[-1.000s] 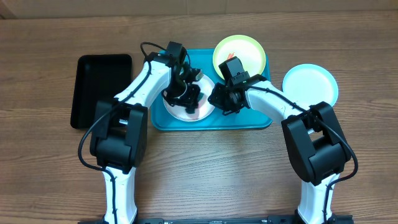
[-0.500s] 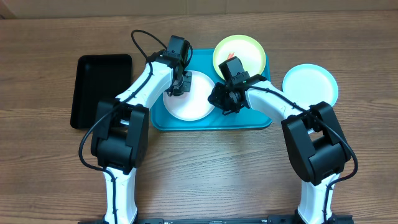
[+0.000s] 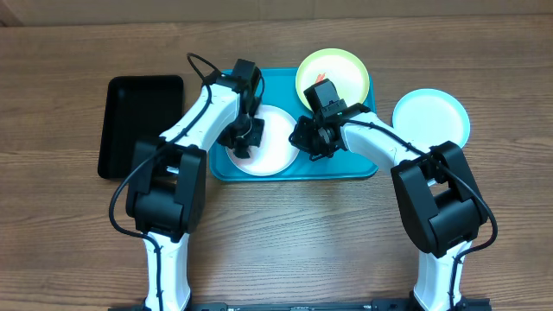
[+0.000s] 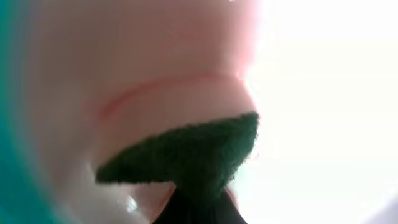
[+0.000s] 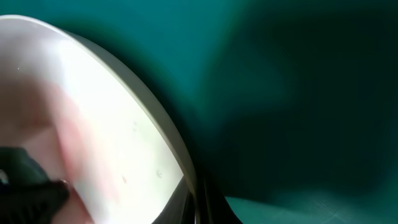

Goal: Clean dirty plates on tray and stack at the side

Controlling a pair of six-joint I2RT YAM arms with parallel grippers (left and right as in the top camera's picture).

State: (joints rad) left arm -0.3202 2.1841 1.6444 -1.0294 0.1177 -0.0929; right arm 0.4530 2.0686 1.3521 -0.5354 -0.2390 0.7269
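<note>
The white plate [image 3: 272, 149] goes up and across to the right in the overhead view next, then comes down on top of the clean light blue plate [image 3: 431, 123] with my right gripper.
The white plate [image 3: 272, 149] lies on the turquoise tray [image 3: 346, 164], left of centre. My left gripper [image 3: 242, 138] is shut on a dark green scrub pad [image 4: 186, 155] and presses it on the plate's left part, where the surface [image 4: 155, 56] looks faintly pink. My right gripper [image 3: 304, 136] is shut on the white plate's right rim [image 5: 180, 155]. The yellow-green plate [image 3: 337, 73] with a red-orange smear sits at the tray's back right. The light blue plate [image 3: 432, 117] lies on the table right of the tray.
A black rectangular tray [image 3: 138, 121] lies on the table to the left of the turquoise tray. The wooden table [image 3: 285, 233] extends in front of both arms.
My left gripper with the pad swept from the plate's middle to its back left, then came forward along the left side. The right gripper stayed put, but the plate shifted slightly forward.
</note>
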